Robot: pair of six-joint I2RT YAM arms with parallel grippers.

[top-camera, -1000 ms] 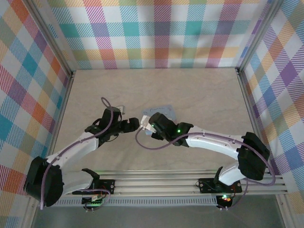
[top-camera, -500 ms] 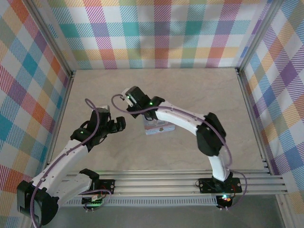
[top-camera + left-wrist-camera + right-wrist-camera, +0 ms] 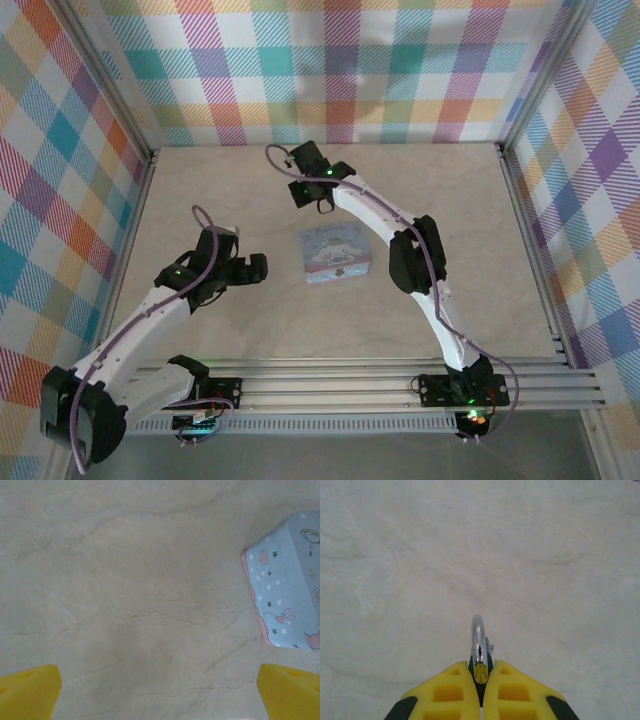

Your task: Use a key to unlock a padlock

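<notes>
The tabletop is bare and clear below my right gripper. I will next move that gripper along the box's far side and down to release the padlock (image 3: 479, 639) there.
My right gripper (image 3: 479, 680) is shut on the padlock (image 3: 479, 639), edge-on between the yellow fingers. Its dark body is pinched there and its shiny metal shackle pokes out forward above bare table. From above, the right gripper (image 3: 305, 190) hangs over the far part of the table, behind the box. My left gripper (image 3: 255, 268) stands open, left of the box, and its yellow fingertips (image 3: 30, 692) have only table between them. The key is hidden.
A pale blue square box (image 3: 336, 252) with a cartoon lid sits mid-table; its starry side wall (image 3: 282, 587) shows at the right of the left wrist view. Plaid walls (image 3: 330, 70) and metal posts enclose the table on three sides.
The right arm has swung away from the box to the far back of the table with the padlock. The left arm has pulled back left, still open.
</notes>
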